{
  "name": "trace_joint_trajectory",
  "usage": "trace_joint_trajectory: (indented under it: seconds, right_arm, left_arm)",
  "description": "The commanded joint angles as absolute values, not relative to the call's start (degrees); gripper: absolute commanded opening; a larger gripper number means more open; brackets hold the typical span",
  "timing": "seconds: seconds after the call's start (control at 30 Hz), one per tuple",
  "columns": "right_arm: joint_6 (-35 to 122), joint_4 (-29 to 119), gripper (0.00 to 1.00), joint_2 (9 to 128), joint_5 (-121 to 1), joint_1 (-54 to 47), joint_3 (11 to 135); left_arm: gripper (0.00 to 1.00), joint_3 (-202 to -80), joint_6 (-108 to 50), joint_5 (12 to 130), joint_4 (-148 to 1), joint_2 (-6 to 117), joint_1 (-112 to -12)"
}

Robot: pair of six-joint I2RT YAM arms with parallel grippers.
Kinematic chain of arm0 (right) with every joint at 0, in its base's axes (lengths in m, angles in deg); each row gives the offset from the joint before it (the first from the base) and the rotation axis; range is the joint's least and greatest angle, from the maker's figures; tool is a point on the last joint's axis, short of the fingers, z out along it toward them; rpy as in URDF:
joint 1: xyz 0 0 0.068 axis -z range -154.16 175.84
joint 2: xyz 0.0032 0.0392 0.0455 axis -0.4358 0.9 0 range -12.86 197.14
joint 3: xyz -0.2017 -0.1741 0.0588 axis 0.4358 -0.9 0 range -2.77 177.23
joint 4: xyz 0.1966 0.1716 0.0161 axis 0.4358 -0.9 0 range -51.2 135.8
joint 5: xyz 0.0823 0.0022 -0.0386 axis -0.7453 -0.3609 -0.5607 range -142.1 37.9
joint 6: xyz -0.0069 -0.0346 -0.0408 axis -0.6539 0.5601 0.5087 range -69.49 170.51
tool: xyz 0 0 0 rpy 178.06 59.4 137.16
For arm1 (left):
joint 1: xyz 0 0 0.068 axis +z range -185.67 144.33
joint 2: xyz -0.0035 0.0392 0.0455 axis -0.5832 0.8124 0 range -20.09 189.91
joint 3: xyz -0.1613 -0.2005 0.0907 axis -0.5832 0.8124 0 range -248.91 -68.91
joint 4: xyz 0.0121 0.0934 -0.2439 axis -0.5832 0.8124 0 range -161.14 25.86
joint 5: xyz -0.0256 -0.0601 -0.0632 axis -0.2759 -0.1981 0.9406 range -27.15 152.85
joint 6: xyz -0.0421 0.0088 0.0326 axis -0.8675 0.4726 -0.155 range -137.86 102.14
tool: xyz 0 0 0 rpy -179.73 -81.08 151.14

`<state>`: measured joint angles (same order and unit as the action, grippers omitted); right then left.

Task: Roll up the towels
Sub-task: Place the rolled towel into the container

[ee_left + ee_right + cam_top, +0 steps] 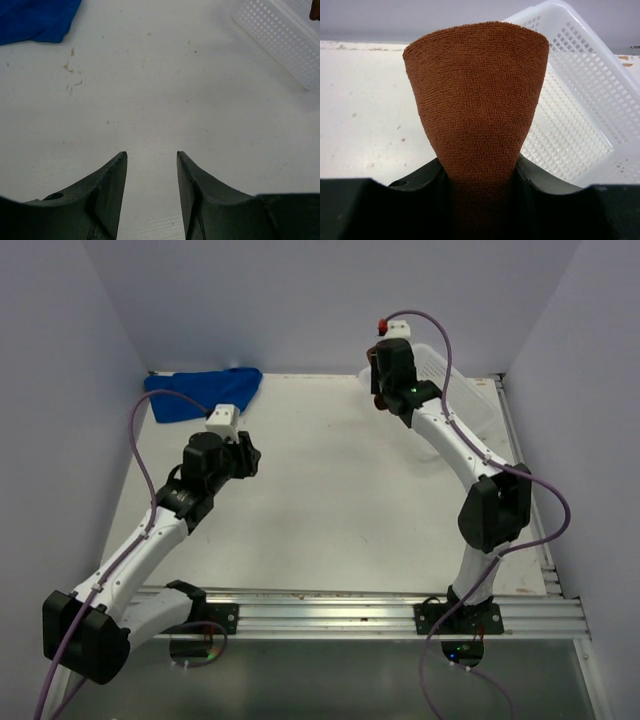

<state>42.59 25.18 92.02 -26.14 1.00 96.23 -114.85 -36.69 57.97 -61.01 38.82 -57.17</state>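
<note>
The bottom of the open basket (462, 405) is bare. My right gripper needs to carry the brown towel to the right in the top view and down into the basket, then release it there.
The bright blue towel (203, 392) lies crumpled at the table's back left corner; its edge shows in the left wrist view (35, 20). My left gripper (250, 455) (151, 155) hovers open over bare table, right of and nearer than the blue towel, with nothing between its fingers. The rust-brown towel (477, 90) is a thick bundle that flares out above the jaws of my right gripper (477, 167), which is shut on it. In the top view that gripper (386, 337) is raised at the back right, by the basket, with a bit of brown towel (383, 328) showing.
A white plastic mesh basket (470, 390) (285, 35) (580, 100) sits tilted at the back right, just right of the held towel. Walls close the table at back and sides. A metal rail (350, 605) with the arm bases runs along the near edge.
</note>
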Motion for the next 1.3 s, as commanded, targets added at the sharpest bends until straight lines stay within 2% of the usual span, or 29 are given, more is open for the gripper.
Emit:
trace_joint_trajectory:
  seconds: [0.0,0.23,0.4,0.63,0.9,1.03,1.27]
  right_arm:
    - [43.22,24.97,0.0,96.03,-26.26,4.29,101.11]
    - [38.14,32.69,0.0,100.95,-24.06,9.13,101.12]
    - [34.97,32.97,0.01,105.52,-25.46,13.43,102.53]
    - [28.37,35.86,0.05,106.67,-29.07,18.19,95.86]
    - [24.06,34.91,0.08,107.55,-32.5,21.97,89.96]
    - [23.88,30.09,0.08,108.43,-30.4,22.67,90.39]
    - [23.8,26.29,0.19,109.13,-31.17,24.52,89.08]
  left_arm:
    - [0.49,-115.49,-34.91,60.66,-65.69,40.28,-56.94]
    - [0.49,-115.32,-34.82,61.27,-65.86,42.83,-57.03]
    - [0.49,-115.67,-34.82,62.41,-66.3,44.42,-57.21]
    - [0.49,-115.94,-34.73,62.59,-66.39,46.17,-57.56]
    - [0.49,-116.2,-34.56,63.91,-66.48,46.62,-58.52]
    - [0.49,-116.11,-34.64,64.08,-66.48,46.62,-58.79]
    - [0.49,-116.02,-34.73,64.96,-66.48,46.35,-58.96]
